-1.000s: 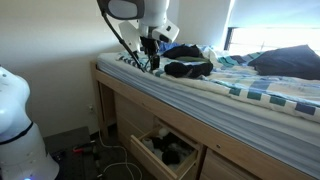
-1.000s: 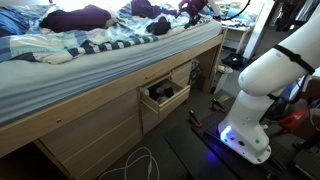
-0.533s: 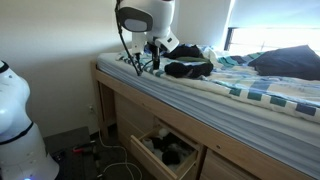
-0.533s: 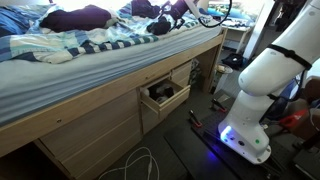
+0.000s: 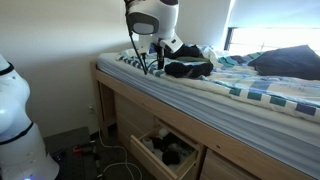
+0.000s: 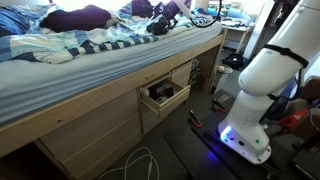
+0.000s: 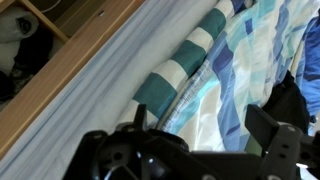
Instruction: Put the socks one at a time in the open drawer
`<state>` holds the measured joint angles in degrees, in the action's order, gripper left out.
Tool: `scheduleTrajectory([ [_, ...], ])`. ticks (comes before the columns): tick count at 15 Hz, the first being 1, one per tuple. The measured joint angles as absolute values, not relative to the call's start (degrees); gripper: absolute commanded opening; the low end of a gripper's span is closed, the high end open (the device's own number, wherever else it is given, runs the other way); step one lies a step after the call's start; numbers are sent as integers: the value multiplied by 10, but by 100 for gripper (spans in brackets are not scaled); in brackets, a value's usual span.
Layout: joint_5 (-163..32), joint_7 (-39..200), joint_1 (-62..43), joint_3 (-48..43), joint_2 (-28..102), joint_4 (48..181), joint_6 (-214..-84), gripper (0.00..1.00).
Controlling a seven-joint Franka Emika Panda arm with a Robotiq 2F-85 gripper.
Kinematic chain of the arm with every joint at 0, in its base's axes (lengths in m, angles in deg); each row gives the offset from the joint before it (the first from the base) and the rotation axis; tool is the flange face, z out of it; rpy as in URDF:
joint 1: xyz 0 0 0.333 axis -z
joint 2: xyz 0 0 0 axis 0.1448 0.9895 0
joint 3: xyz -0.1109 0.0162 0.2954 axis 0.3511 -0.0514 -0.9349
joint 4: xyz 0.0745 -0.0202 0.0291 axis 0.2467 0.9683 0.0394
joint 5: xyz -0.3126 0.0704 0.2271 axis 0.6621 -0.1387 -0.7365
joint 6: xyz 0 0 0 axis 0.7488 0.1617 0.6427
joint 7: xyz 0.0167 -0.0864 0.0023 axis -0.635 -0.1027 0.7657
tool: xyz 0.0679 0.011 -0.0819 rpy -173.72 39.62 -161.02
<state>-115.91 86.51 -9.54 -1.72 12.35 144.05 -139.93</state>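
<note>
I should turn and move my gripper toward the black pile, then lower it to the sock at the pile's nearest end.
A pile of black socks [image 5: 188, 68] lies on the striped bedding near the bed's edge, also visible in an exterior view [image 6: 160, 27]. My gripper [image 5: 153, 60] hangs open just beside the pile and a little above the bed [image 6: 172, 14]. In the wrist view the gripper [image 7: 205, 138] is open with only blue-and-white bedding between its fingers, and a black sock [image 7: 296, 100] shows at the right edge. The pale-wood drawer [image 5: 148, 158] stands pulled out under the bed with dark items inside [image 6: 155, 108], and its rim [image 7: 48, 17] shows at the top left.
A large dark navy pillow [image 5: 285, 62] lies further along the bed [image 6: 75, 17]. The white robot base [image 6: 255, 90] stands on a dark tabletop by the bed. Cables [image 6: 140, 160] trail on the floor below the drawer. A rounded white object [image 5: 15, 120] stands at the left.
The arm has swung along the bed toward the sock pile, and the gripper now hangs closer to the socks. The jaws have stayed open.
</note>
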Motion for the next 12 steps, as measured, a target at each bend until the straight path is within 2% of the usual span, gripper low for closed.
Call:
scheduleTrajectory([
  [5, -1170, 767, -77, -17, 123, 1441, -1412, 100],
  [12, -1202, 652, -73, -24, 129, 1441, -1493, 100],
])
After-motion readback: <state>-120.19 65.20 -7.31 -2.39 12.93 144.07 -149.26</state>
